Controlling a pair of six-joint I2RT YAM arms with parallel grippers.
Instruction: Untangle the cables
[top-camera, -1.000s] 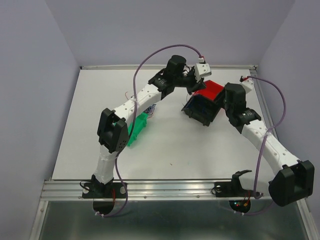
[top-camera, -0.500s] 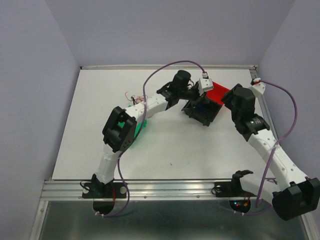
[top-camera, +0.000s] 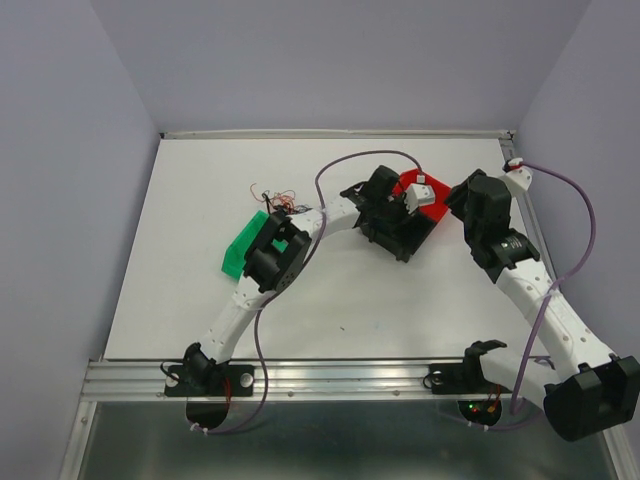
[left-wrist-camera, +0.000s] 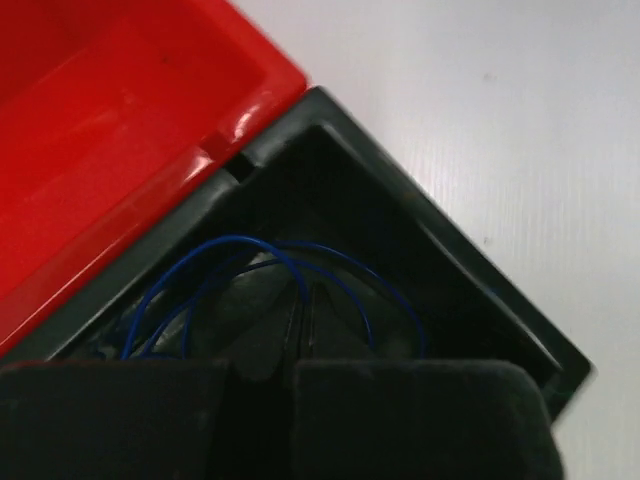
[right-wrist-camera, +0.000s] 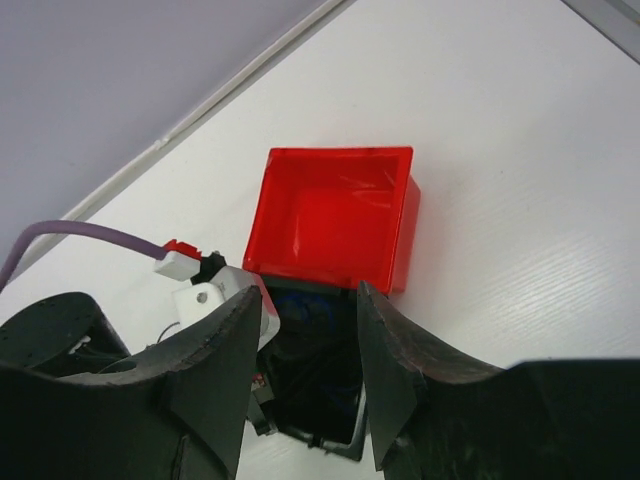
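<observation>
The black bin's bottom lies just below the fingers of my left gripper, so next I need to keep that gripper low in the bin and open it to release the blue cable (left-wrist-camera: 215, 243) already looping inside.
My left gripper (top-camera: 398, 214) reaches down into a black bin (top-camera: 405, 240). In the left wrist view the gripper (left-wrist-camera: 302, 300) is shut with a thin blue cable (left-wrist-camera: 215, 243) looping out from its tips inside the black bin (left-wrist-camera: 450, 260). A small tangle of red and black cables (top-camera: 273, 197) lies on the table behind the green bin (top-camera: 243, 248). My right gripper (top-camera: 462, 200) is open and empty, just right of the red bin (top-camera: 432, 190). In the right wrist view the gripper (right-wrist-camera: 310, 300) hovers over the black bin (right-wrist-camera: 320, 390) and red bin (right-wrist-camera: 335, 215).
The red bin (left-wrist-camera: 120, 120) touches the black bin's far side. The left arm's white wrist part (right-wrist-camera: 215, 300) sits at the black bin's right rim. The table's back rail (top-camera: 340, 133) and right edge are close to the right arm.
My left arm has swung right and toward the near side, lowering its gripper into the black bin and uncovering the green bin. My right arm drew back to the right of the bins.
</observation>
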